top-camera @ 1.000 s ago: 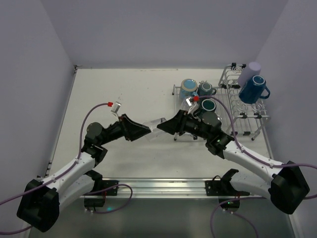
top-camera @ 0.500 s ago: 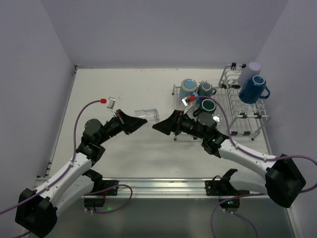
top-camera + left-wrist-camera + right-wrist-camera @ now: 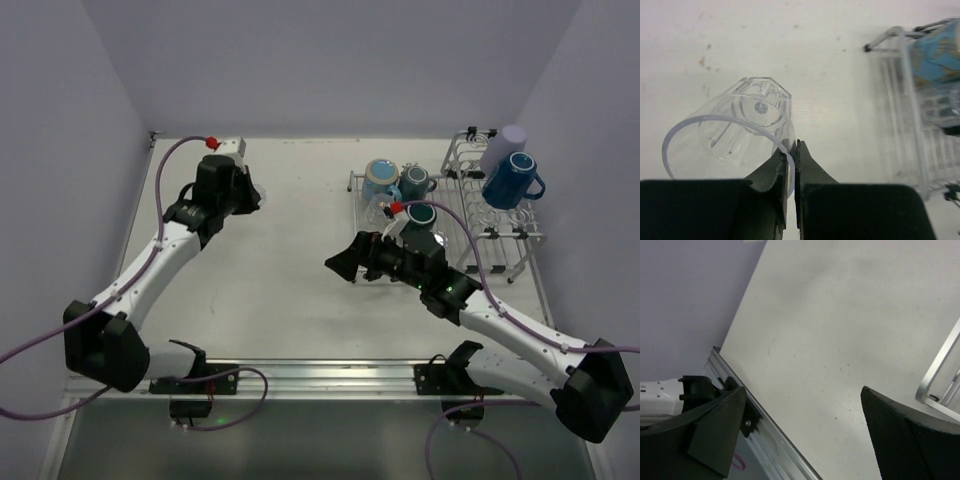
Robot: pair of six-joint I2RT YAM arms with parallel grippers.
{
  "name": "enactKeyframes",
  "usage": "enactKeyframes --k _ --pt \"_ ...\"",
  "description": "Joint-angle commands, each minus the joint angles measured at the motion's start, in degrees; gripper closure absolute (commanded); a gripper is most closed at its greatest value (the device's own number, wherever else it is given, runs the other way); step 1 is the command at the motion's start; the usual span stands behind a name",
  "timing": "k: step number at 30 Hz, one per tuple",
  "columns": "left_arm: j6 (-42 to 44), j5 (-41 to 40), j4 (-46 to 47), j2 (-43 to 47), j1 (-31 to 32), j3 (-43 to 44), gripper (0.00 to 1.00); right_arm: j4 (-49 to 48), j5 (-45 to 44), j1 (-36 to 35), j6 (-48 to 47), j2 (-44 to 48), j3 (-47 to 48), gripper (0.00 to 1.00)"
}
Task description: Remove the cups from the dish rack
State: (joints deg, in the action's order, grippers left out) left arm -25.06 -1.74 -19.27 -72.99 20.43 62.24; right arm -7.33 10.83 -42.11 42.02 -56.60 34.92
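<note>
The clear ribbed glass [image 3: 735, 132] in my left gripper should go down next, away from the dish rack, base on the tabletop.
My left gripper [image 3: 793, 146] is shut on the rim of the clear ribbed glass [image 3: 735, 132], which hangs tilted with its mouth toward the camera, over the table. From above, the left gripper [image 3: 254, 196] is at the back left; the glass is hard to make out there. The right gripper [image 3: 338, 264] stands open and empty just left of the dish rack [image 3: 492, 228]. In the rack are a light blue mug [image 3: 380, 178], two dark teal mugs [image 3: 415, 180] [image 3: 421, 213], a lavender tumbler [image 3: 503, 148] and a dark blue mug [image 3: 512, 180].
The rack's left end [image 3: 905, 115] with the light blue mug [image 3: 935, 55] shows at the right of the left wrist view. An aluminium rail [image 3: 775, 440] runs along the table's near edge. Grey walls close in the table on three sides.
The glass passed from my right gripper to my left. The right jaws opened and drew back a little; the left arm swung the glass to the back left.
</note>
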Motion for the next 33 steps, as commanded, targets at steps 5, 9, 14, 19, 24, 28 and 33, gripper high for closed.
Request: enactKeyframes --k 5,9,14,19,24,28,33 --pt "9.76 -6.42 -14.30 -16.55 -8.99 12.81 1.00 9.18 -3.10 -0.52 -5.90 6.32 0.60 0.01" --pt "11.87 -10.64 -17.99 -25.33 -10.14 15.45 1.00 9.97 -3.27 -0.69 -6.69 9.75 -1.16 0.01" --pt "12.58 -11.71 -20.02 -30.01 -10.32 16.86 0.96 10.41 -2.92 -0.96 -6.95 10.28 -2.57 0.01" --pt "12.58 -13.99 -21.16 -32.48 -10.49 17.65 0.72 11.46 -3.79 -1.05 -8.27 9.75 -1.78 0.01" --pt "11.44 -14.44 -18.97 -28.27 -10.49 16.16 0.28 14.71 -8.54 -1.13 -10.46 10.02 0.15 0.01" --pt "10.47 -13.30 -16.95 -23.44 -10.49 15.81 0.08 17.35 -10.74 -1.13 -11.96 8.97 2.26 0.01" --pt "8.80 -8.73 -10.81 -9.76 -9.18 12.65 0.00 21.92 -18.89 -1.13 -13.54 7.21 5.33 0.01"
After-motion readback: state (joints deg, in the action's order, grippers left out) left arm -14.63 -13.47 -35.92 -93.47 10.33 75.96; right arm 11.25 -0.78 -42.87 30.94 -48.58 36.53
